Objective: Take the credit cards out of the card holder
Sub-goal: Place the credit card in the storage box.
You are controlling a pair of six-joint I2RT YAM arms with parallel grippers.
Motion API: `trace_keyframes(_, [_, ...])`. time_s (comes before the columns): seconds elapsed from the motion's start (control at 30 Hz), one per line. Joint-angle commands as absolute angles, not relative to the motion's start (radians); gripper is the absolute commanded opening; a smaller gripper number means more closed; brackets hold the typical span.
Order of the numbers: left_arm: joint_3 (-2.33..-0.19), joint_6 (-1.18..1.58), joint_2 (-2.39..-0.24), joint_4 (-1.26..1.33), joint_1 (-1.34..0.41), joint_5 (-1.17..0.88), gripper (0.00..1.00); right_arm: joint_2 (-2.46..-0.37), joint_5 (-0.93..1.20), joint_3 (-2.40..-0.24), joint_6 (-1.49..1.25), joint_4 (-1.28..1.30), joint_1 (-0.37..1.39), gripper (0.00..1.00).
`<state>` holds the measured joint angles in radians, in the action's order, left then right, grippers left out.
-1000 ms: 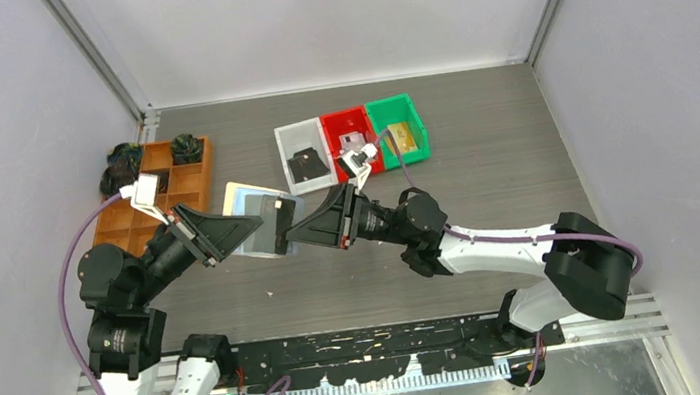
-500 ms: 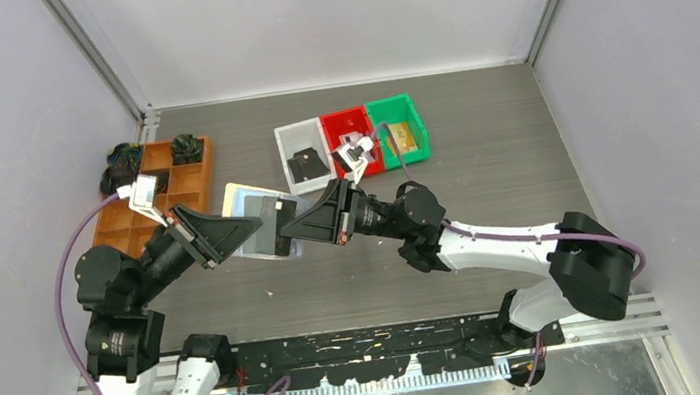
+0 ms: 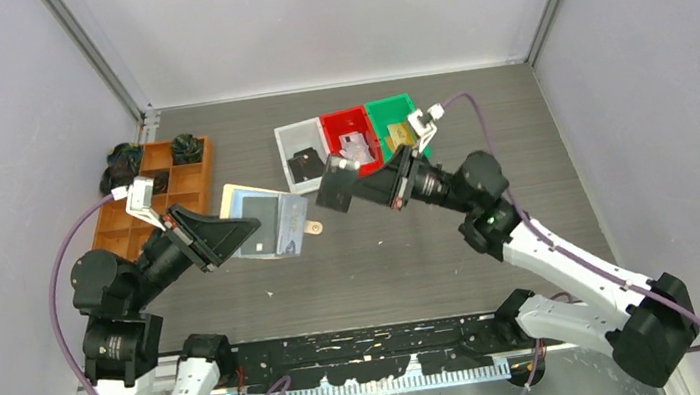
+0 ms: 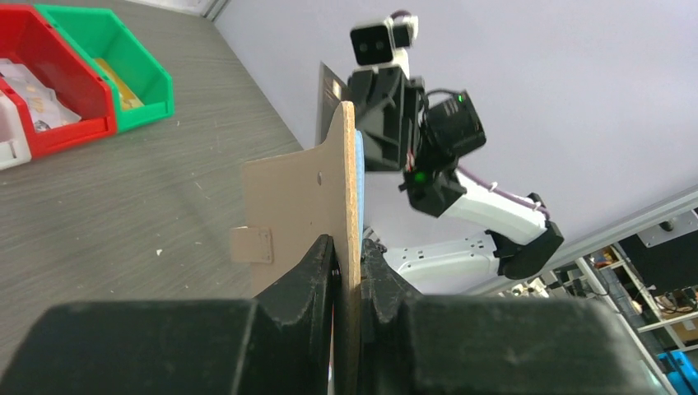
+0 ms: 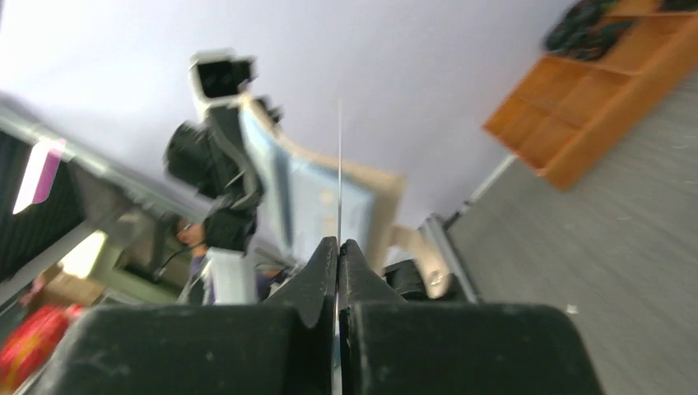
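My right gripper needs to swing outward next, tip down and release the card, because the white bin with matching dark cards is outward of and below it.
My left gripper [image 3: 248, 232] is shut on the tan card holder [image 3: 267, 223] and holds it open above the table, with pale blue-grey cards [image 3: 274, 229] in its sleeves and its snap tab pointing right. In the left wrist view the holder [image 4: 349, 189] stands edge-on between my shut fingers [image 4: 325, 263]. My right gripper [image 3: 353, 187] is shut on one dark credit card [image 3: 330, 182], held in the air to the right of the holder and clear of it. In the right wrist view that card [image 5: 339, 164] is a thin edge-on line, with the blurred holder [image 5: 374, 193] behind it.
Three small bins stand at the back: white [image 3: 291, 139], red [image 3: 344, 118], green [image 3: 400, 103], each with items in it. A wooden compartment tray [image 3: 185, 182] holding dark objects sits at the left. Grey walls enclose the table on three sides.
My right gripper pulled away to the right and back from the holder with a dark card in its jaws. The left gripper kept hold of the holder and barely moved.
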<state>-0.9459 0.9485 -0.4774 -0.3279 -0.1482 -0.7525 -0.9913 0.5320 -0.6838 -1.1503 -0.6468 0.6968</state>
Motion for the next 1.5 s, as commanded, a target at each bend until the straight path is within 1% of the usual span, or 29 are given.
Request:
trace_keyframes(0.0, [-0.989,0.893,-0.458,-0.280,-0.145,-0.773,0.00,-1.049,0.588,-0.891,-0.926,-0.213,0.576,0.01])
trace_keyframes(0.13, [-0.987,0.883,-0.458,-0.285,-0.144,-0.780,0.00,-1.296,0.565,-1.121,-0.736,0.068,0.550,0.01])
trace_keyframes(0.2, [-0.989,0.879,-0.457,-0.288,-0.144,-0.783,0.00,-1.437,0.543,-1.242,-0.661,0.167,0.549,0.01])
trace_keyframes(0.37, [-0.995,0.857,-0.446,-0.305,-0.144,-0.790,0.00,-1.797,0.521,-1.563,-0.535,0.343,0.548,0.01])
trace_keyframes(0.53, [-0.995,0.857,-0.444,-0.314,-0.144,-0.799,0.00,-2.064,0.442,-1.847,-0.459,0.511,0.548,0.01])
trace_keyframes(0.6, [-0.997,0.856,-0.443,-0.312,-0.144,-0.801,0.00,-2.138,0.431,-1.933,-0.453,0.539,0.547,0.01])
trace_keyframes(0.83, [-0.998,0.853,-0.447,-0.309,-0.144,-0.805,0.00,-2.316,0.380,-2.131,-0.444,0.574,0.548,0.01])
trace_keyframes(1.1, [-0.995,0.852,-0.444,-0.307,-0.145,-0.813,0.00,-2.419,0.382,-2.232,-0.485,0.526,0.547,0.01])
trace_keyframes(1.13, [-0.995,0.848,-0.441,-0.309,-0.144,-0.813,0.00,-2.430,0.385,-2.246,-0.485,0.533,0.547,0.05])
trace_keyframes(1.17, [-0.995,0.845,-0.441,-0.312,-0.144,-0.813,0.00,-2.437,0.388,-2.262,-0.485,0.542,0.548,0.12])
trace_keyframes(1.23, [-0.993,0.841,-0.439,-0.315,-0.144,-0.814,0.00,-2.439,0.388,-2.278,-0.485,0.553,0.549,0.31])
trace_keyframes(1.27, [-0.995,0.841,-0.440,-0.315,-0.144,-0.814,0.00,-2.432,0.386,-2.279,-0.485,0.554,0.549,0.37])
trace_keyframes(1.4, [-0.997,0.842,-0.441,-0.309,-0.145,-0.814,0.00,-2.342,0.379,-2.236,-0.492,0.520,0.554,0.55])
trace_keyframes(1.47, [-1.002,0.842,-0.444,-0.306,-0.145,-0.815,0.00,-2.274,0.371,-2.199,-0.491,0.493,0.561,0.60])
